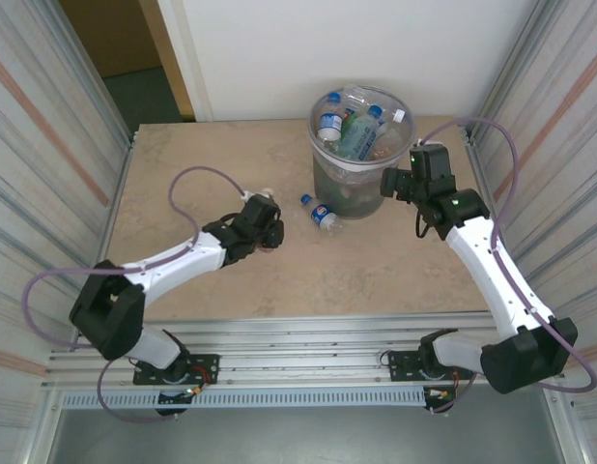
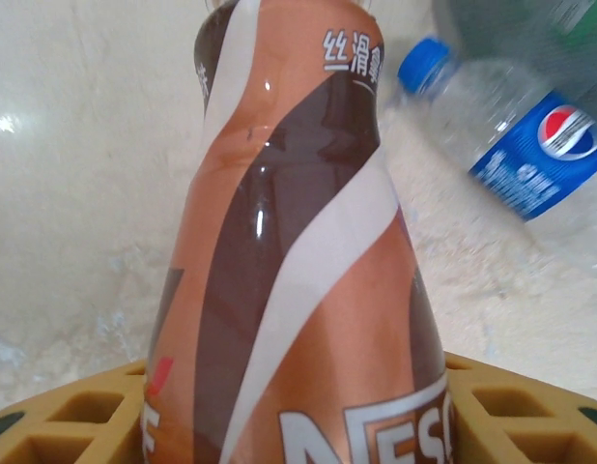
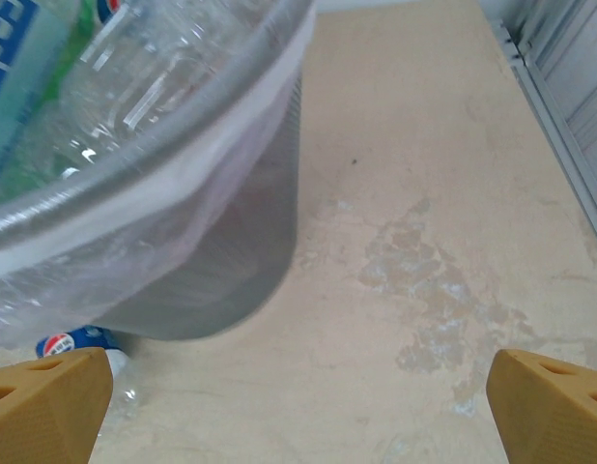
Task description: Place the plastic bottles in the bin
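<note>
The bin's rim stands high. My left gripper should lift the orange-brown labelled bottle and carry it outward over the bin's open top (image 1: 360, 126).
A bottle with an orange-brown and white label (image 2: 298, 271) stands between the yellow fingers (image 2: 67, 416) of my left gripper (image 2: 289, 420), which is shut on its lower body. That gripper (image 1: 269, 230) sits left of centre on the table. A clear bottle with a blue cap and blue label (image 1: 324, 215) (image 2: 530, 145) lies on its side by the foot of the bin (image 1: 346, 191). The bin holds several plastic bottles (image 1: 359, 135). My right gripper (image 1: 389, 184) (image 3: 298, 411) hangs open next to the bin's right wall (image 3: 231, 261), with nothing between its fingers (image 3: 47, 406).
Pale striped curtains (image 1: 47, 145) close off both sides of the beige tabletop (image 1: 376, 271). The blue-label bottle (image 3: 76, 343) peeks out under the bin in the right wrist view. Bare tabletop lies right of the bin (image 3: 443, 242).
</note>
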